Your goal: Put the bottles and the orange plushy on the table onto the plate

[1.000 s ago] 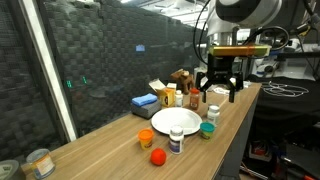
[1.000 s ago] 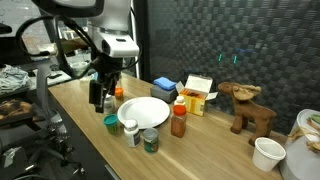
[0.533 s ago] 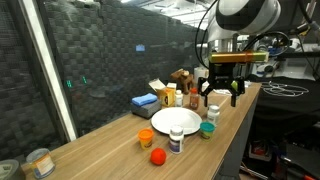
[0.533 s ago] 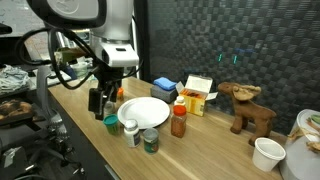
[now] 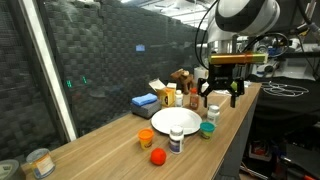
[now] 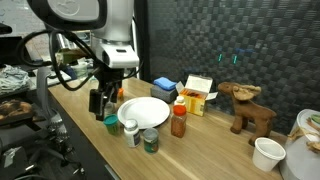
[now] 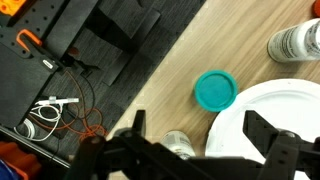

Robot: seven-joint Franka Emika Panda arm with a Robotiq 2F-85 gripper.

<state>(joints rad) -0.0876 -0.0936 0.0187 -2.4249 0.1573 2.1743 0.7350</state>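
The small pale bottle is across from my gripper. I will next move my gripper over toward it, then lower its open fingers around the bottle's top (image 5: 214,108) (image 7: 180,144).
The round white plate (image 5: 175,121) lies on the wooden table; it also shows in the other exterior view (image 6: 146,110) and in the wrist view (image 7: 272,118). My gripper (image 5: 220,92) (image 6: 103,101) hangs open and empty just above the table at the plate's edge. In the wrist view my gripper (image 7: 200,135) straddles the plate rim and a small pale bottle (image 7: 178,146), and a teal-capped jar (image 7: 215,90) stands just beyond. A white-capped bottle (image 5: 177,141) and an orange plushy ball (image 5: 157,156) sit at the plate's other side. A red-capped bottle (image 6: 178,120) stands by the plate.
A dark box with a blue cloth on top and a yellow-white carton (image 6: 198,95) stand behind the plate, with a brown moose toy (image 6: 248,108) and a white cup (image 6: 267,153) farther along. The table edge (image 7: 150,75) runs close beside my gripper, with cables on the floor below.
My gripper came down a little toward the table between the earliest frames and half a second ago. Since then nothing has visibly moved.
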